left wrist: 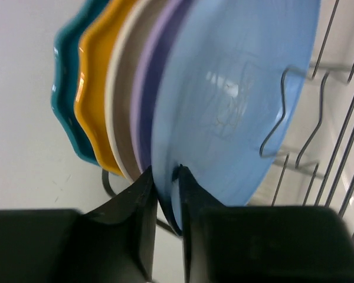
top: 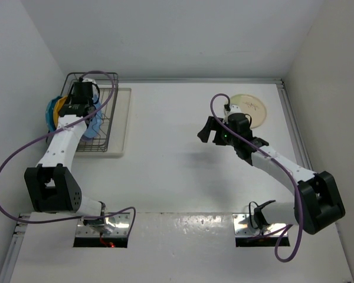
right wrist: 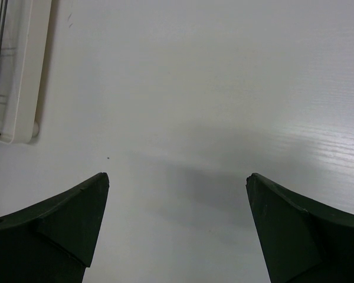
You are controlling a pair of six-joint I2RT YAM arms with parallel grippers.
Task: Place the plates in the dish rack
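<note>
My right gripper moves outward next, across the cream-and-pale-green plate, then down onto the rim facing the side (top: 264, 112).
Several plates stand on edge in the dark wire dish rack (top: 110, 109): teal (left wrist: 68, 106), orange (left wrist: 97, 88), cream (left wrist: 123, 106), lavender (left wrist: 147, 100) and, nearest the empty tines (left wrist: 318, 118), light blue (left wrist: 236, 100). My left gripper (left wrist: 165, 174) is shut on the light blue plate's upper rim, one finger on each face. From above, the left gripper (top: 87, 112) sits over the rack's left half. A cream-and-pale-green plate (top: 255, 111) lies flat at the far right. My right gripper (top: 209, 131) hovers left of it, open, with only bare table between its fingers (right wrist: 76, 218).
The rack rests on a cream drip tray (right wrist: 32, 71) at the far left, against the left wall. More wire slots stand to the right of the light blue plate. White walls close in the table on the left, back and right.
</note>
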